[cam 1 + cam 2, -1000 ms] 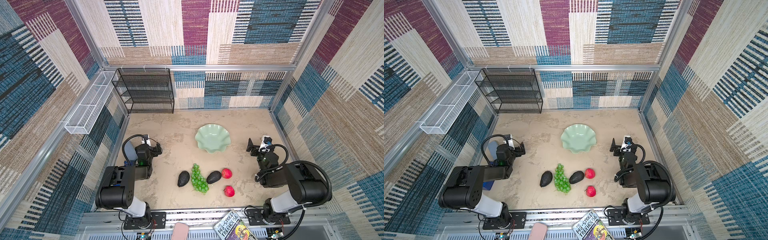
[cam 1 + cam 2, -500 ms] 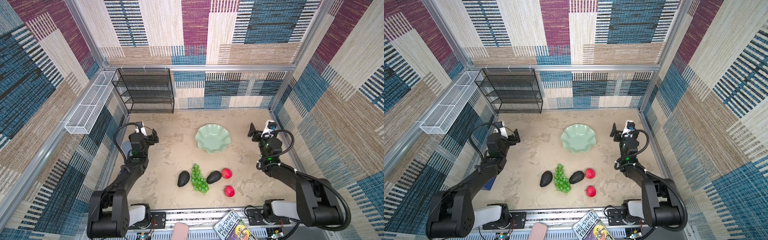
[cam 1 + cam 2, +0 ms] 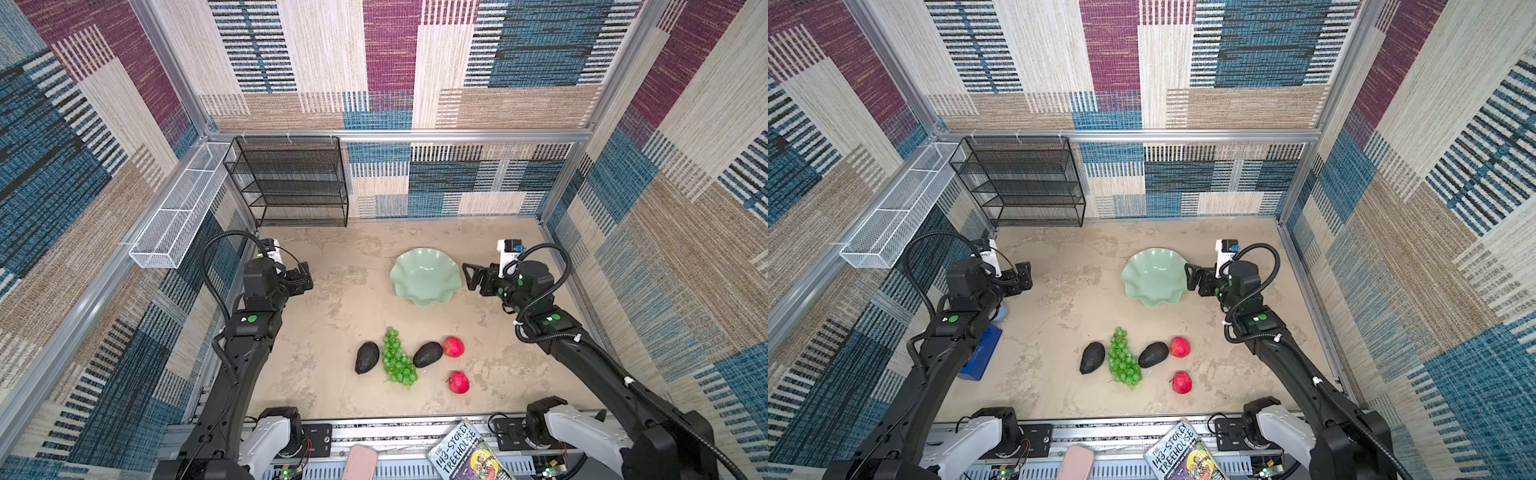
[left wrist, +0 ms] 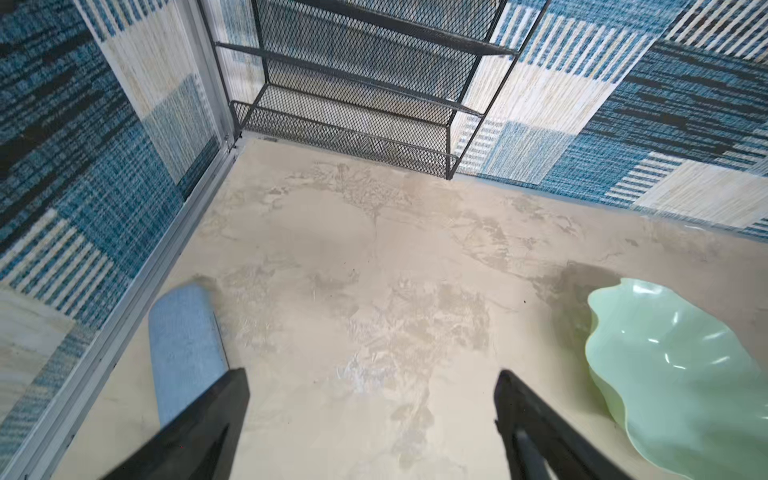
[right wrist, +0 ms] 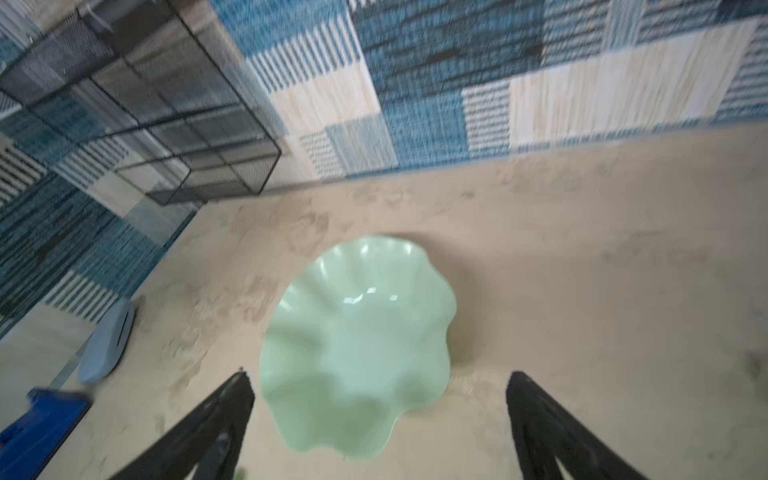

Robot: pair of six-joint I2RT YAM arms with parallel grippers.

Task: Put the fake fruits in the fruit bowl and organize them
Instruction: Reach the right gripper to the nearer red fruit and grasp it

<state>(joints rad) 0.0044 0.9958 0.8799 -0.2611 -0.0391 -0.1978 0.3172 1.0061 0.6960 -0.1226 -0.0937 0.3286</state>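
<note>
The robot's right gripper will next move its open fingers back and down around the red fruit nearest the front bar [image 3: 458, 382], because that fruit is back from the gripper and below it.
The pale mint fruit bowl [image 3: 426, 276] [image 3: 1156, 276] stands empty at mid-table, with its wavy rim visible in both wrist views [image 4: 673, 365] [image 5: 357, 332]. Nearer the front lie the fake fruits: two dark avocados [image 3: 367, 357] [image 3: 428, 354], a green grape bunch [image 3: 397, 363] between them, and two red fruits [image 3: 453, 346] [image 3: 459, 382]. My left gripper [image 3: 304, 276] [image 4: 372, 374] hovers open over bare table, well left of the bowl. My right gripper [image 3: 471, 278] [image 5: 378, 374] is open and empty, just right of the bowl's rim.
A black mesh shelf rack [image 3: 291, 183] stands at the back left, and a white wire basket [image 3: 178, 216] hangs on the left wall. A blue box [image 3: 980, 353] and a pale blue object [image 4: 183, 332] lie under the left arm. A book [image 3: 465, 453] rests on the front rail.
Both arms have lifted higher above the table. The right gripper now sits beside the bowl. The fruits and the bowl have not moved.
</note>
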